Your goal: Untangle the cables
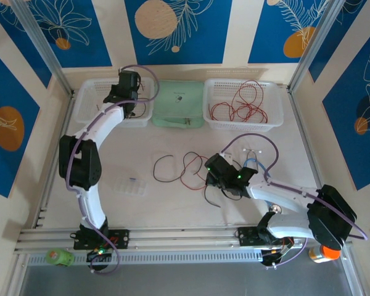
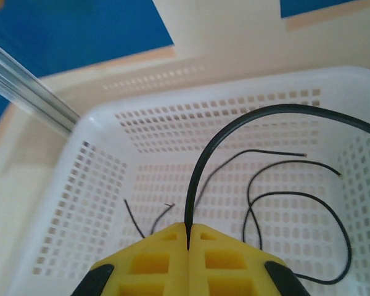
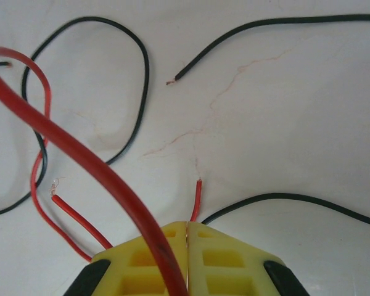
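I need to lower my left gripper next and turn it over the bottom of the white basket, then release the black cable there, because other black cables already lie inside that basket.
My left gripper (image 1: pixel 129 92) (image 2: pixel 189 227) hangs over the white basket (image 1: pixel 86 102) (image 2: pixel 80 203) at the back left. Its yellow fingers are shut on a black cable (image 2: pixel 234 123) that arches up and to the right. More black cables (image 2: pixel 296 197) lie on the basket floor. My right gripper (image 1: pixel 211 177) (image 3: pixel 189 223) is low over the table, shut on a red cable (image 3: pixel 80 151) whose short end (image 3: pixel 198 196) pokes out past the fingertips. Loose red and black cables (image 1: pixel 172 168) lie to its left, with a black loop (image 3: pixel 135 55) crossing the red one.
A second white basket (image 1: pixel 274 105) at the back right holds several red cables (image 1: pixel 240 105). A pale green pouch (image 1: pixel 179 105) sits between the baskets. A light blue coiled cable (image 1: pixel 251 163) lies by the right arm, and a clear plastic piece (image 1: pixel 128 187) lies at front left.
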